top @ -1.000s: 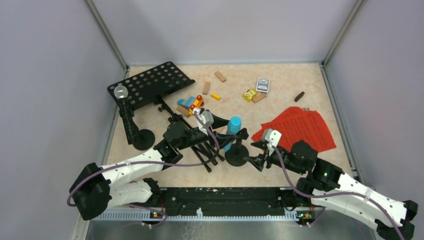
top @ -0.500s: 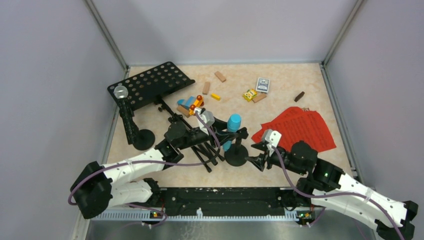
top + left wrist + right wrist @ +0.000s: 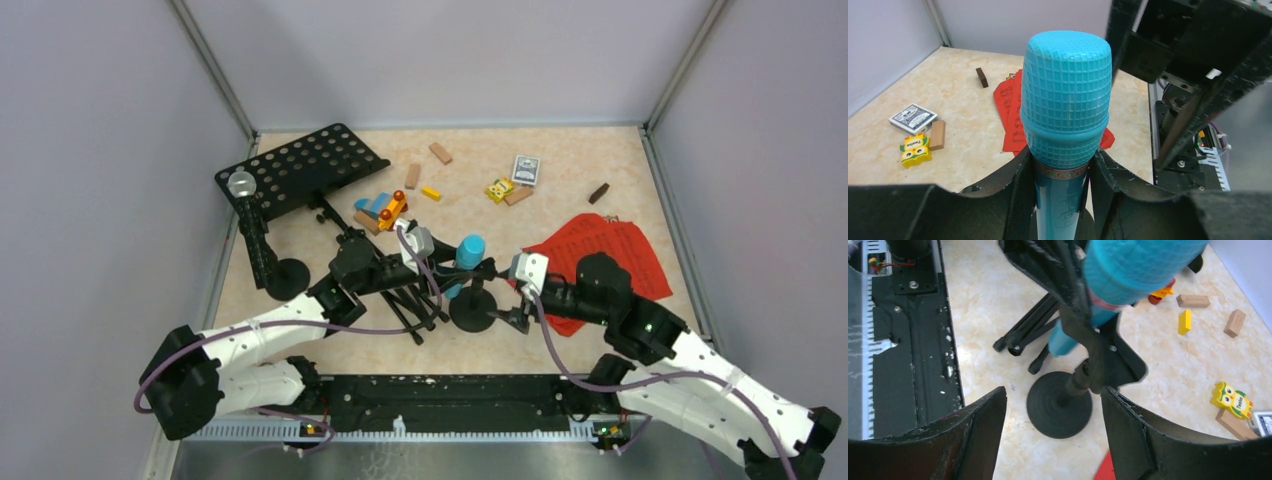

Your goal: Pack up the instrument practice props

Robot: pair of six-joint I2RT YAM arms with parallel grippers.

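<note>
My left gripper carries the blue microphone outward and down next, tipping it flat. It then releases it on the bare tabletop (image 3: 454, 208) beside the yellow block, since that patch is empty.
The blue microphone (image 3: 468, 247) stands in a black round-based holder (image 3: 473, 310) at the table's middle. My left gripper (image 3: 462, 268) is shut on the blue microphone (image 3: 1066, 100) just under its head, with a finger (image 3: 1018, 195) pressed on each side. My right gripper (image 3: 516, 302) is open and hangs over the holder's base (image 3: 1059, 404), a finger (image 3: 983, 430) on either side, not touching. The black hole-punched music desk (image 3: 300, 168) lies at the back left, its tripod legs (image 3: 410, 305) beside the holder. The black silver-headed microphone (image 3: 242, 184) stands in the second holder (image 3: 285, 278). Red sheet-music pages (image 3: 620, 250) lie on the right.
Small wooden blocks (image 3: 440, 152), a colourful toy vehicle (image 3: 385, 208), a yellow owl toy (image 3: 498, 189), a card deck (image 3: 526, 168) and a dark block (image 3: 598, 193) lie at the back. Grey walls close in three sides. A black rail (image 3: 440, 400) runs along the near edge.
My right gripper has stayed by the blue microphone's holder, rising slightly and opening a little wider. My left gripper has closed on the blue microphone, barely shifting.
</note>
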